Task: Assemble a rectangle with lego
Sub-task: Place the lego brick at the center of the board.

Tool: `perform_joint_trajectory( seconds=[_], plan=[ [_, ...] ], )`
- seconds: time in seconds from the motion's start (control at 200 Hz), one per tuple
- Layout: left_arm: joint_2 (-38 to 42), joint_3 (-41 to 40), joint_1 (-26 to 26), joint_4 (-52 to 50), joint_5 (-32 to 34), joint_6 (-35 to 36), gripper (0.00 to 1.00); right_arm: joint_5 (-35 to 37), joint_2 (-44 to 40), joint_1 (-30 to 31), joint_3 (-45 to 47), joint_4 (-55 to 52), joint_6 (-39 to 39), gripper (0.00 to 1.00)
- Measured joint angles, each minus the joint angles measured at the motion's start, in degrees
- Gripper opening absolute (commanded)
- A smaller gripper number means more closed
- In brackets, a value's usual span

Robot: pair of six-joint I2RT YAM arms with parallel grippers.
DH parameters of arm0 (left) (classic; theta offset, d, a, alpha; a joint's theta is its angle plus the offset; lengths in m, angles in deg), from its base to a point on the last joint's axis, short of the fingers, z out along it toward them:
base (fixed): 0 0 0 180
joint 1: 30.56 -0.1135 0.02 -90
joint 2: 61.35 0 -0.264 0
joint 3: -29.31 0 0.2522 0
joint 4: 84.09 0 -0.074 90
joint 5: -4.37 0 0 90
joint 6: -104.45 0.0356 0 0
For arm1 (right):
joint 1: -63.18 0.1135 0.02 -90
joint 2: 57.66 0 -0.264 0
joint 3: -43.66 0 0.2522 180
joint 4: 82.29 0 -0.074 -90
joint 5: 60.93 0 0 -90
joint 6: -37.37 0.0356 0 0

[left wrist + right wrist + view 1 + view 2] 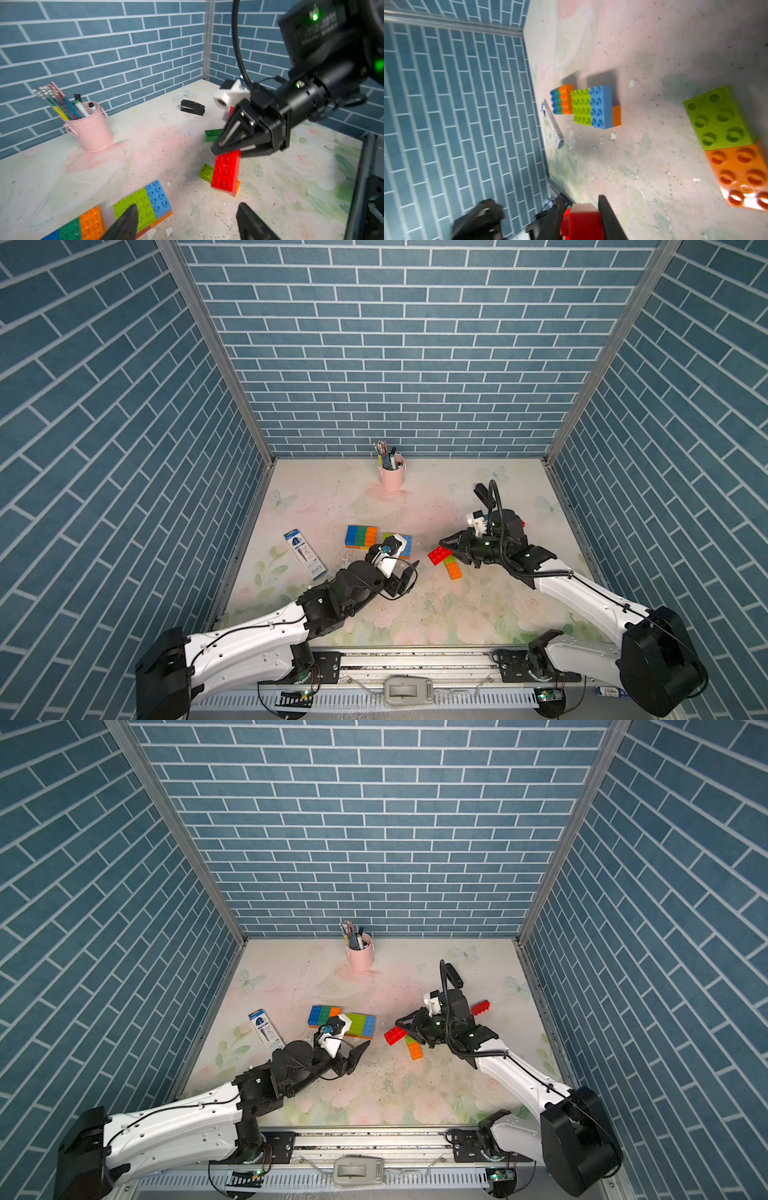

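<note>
The bare tabletop beside the orange brick is below and toward my base. I will move my right gripper back and down next and let go of the brick there.
My right gripper is shut on one end of a red lego brick, which hangs tilted over a lime brick and an orange brick lying joined on the table. In the right wrist view the red brick sits between the jaws. Two built slabs lie side by side at centre left: blue-green-orange and lime-blue. My left gripper is open and empty, just in front of the lime-blue slab.
A pink bucket of pens stands at the back. A pen package lies at the left. A black stapler, a green brick and another red brick lie behind the right arm.
</note>
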Motion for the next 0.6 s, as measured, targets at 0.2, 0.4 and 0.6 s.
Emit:
perform_joint_trajectory(
  seconds=[0.2, 0.4, 0.6],
  plan=[
    [7.6, 0.0, -7.7, -8.1, 4.3, -5.2, 0.75, 7.2, 14.0, 12.1, -1.5, 5.0, -4.6, 0.09],
    [11.0, 0.0, -10.1, -12.2, 4.7, -7.8, 0.75, 9.5, 20.0, 14.8, -2.7, 7.5, -7.2, 0.12],
    [9.7, -0.3, -10.1, -12.5, 4.1, -9.3, 0.75, 10.1, 19.1, 14.8, -2.4, 6.4, -9.9, 0.33]
  ],
)
